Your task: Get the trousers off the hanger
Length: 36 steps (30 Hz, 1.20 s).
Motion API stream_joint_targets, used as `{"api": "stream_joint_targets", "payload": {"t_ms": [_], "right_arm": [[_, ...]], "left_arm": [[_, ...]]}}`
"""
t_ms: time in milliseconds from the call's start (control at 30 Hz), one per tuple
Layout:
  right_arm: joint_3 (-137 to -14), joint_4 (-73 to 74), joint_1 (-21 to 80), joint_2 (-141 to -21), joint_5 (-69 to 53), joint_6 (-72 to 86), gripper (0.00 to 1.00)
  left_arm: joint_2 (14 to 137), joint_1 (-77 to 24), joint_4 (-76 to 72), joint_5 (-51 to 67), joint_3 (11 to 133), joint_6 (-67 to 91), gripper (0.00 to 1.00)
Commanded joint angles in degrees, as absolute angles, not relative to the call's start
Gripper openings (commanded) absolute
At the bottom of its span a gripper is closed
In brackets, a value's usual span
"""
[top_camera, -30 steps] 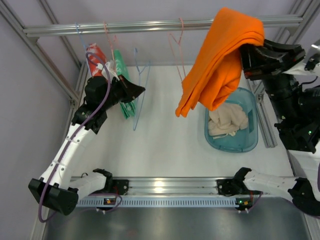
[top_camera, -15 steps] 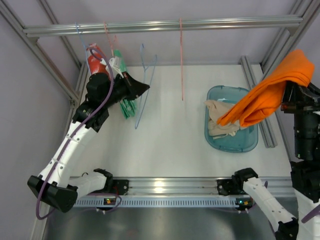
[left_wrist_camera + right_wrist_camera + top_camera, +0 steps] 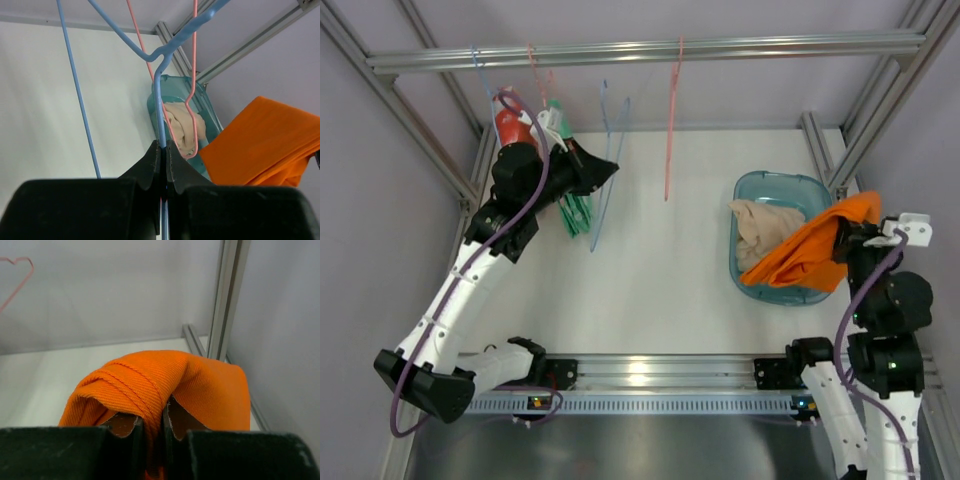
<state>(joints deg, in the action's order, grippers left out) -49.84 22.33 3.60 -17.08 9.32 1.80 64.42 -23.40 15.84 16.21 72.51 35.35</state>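
Note:
Next, my right gripper will move away from my base, then lower over the teal basin (image 3: 782, 181), in from the basin's rim.
The bright orange trousers (image 3: 798, 256) hang from my right gripper (image 3: 843, 236), which is shut on a fold of the cloth (image 3: 150, 375), over the right rim of the teal basin (image 3: 782, 181). The pale beige trousers (image 3: 760, 226) lie inside that basin. A bare pink hanger (image 3: 670, 130) dangles from the top rail (image 3: 640, 50). My left gripper (image 3: 610, 168) is shut on the wire of a blue hanger (image 3: 159, 100), its fingers (image 3: 150, 160) pressed together around it. In the left wrist view the orange trousers (image 3: 262, 145) show at the right, beside the basin (image 3: 161, 89).
Green cloth (image 3: 576, 212) and a red garment (image 3: 510, 125) hang on hangers at the far left, behind my left arm. Aluminium frame posts (image 3: 865, 110) run along the right side, close to my right arm. A second blue hanger wire (image 3: 75, 90) hangs left of the held one.
My right gripper carried the orange trousers off the pink hanger, rightward and then down to the basin. The pink hanger now hangs bare and has swung. The left gripper stayed on the blue hanger.

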Motion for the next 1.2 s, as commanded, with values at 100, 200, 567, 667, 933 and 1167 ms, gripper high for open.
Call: {"api": "stream_joint_targets", "payload": {"t_ms": [100,200,567,667,933,1167], "right_arm": [[-43.53,7.40,2.90,-23.88,9.06,3.95,0.00],[-40.97,1.60,2.90,-31.25,6.95,5.88,0.00],[-47.72,-5.54,2.90,-60.63,0.35,10.10,0.15],[-50.97,-1.42,2.81,-66.26,-1.58,11.86,0.39],[-54.22,4.20,2.64,-64.34,-2.64,12.04,0.99],[-57.91,9.40,2.64,-57.58,-2.37,12.13,0.99]], "left_arm": [[62.14,-23.64,10.55,14.50,74.18,31.56,0.00],[61.96,-23.64,10.72,15.03,74.62,30.32,0.00],[62.40,-23.64,10.72,15.12,77.68,28.56,0.00],[64.59,-23.64,10.72,15.03,80.67,28.13,0.00],[72.33,-24.78,10.72,14.59,90.43,29.35,0.00],[80.23,-24.96,10.72,13.62,95.53,31.73,0.00]]}}
